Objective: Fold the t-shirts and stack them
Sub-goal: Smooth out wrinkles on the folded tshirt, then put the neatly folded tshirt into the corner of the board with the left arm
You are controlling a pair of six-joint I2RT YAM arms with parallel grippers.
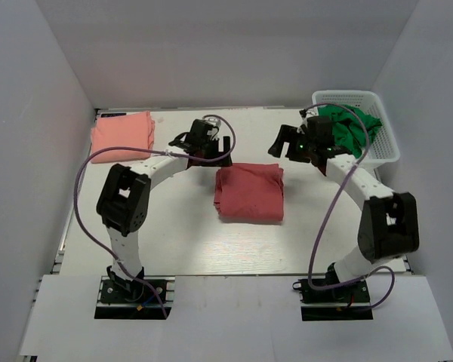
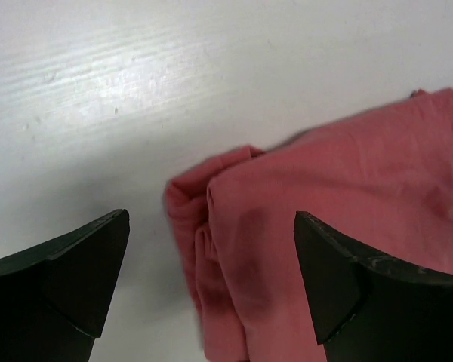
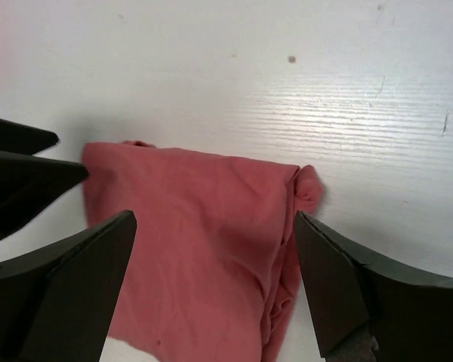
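The left gripper lowers and draws back next onto the red shirt's layered edge (image 1: 219, 184) (image 2: 222, 275) facing the pink shirt, since that fold lies below it, nearer my base.
A folded brick-red t-shirt (image 1: 249, 191) lies in the middle of the table. It shows in the left wrist view (image 2: 340, 219) and in the right wrist view (image 3: 204, 241). A folded salmon-pink t-shirt (image 1: 122, 133) lies at the back left. My left gripper (image 1: 219, 151) is open and empty, above the red shirt's back left corner. My right gripper (image 1: 291, 145) is open and empty, above and behind the shirt's back right corner. The left gripper's dark fingers (image 3: 23, 177) show at the left of the right wrist view.
A white basket (image 1: 381, 143) at the back right holds green cloth (image 1: 353, 128). White walls (image 1: 30, 151) close in the table on the left, back and right.
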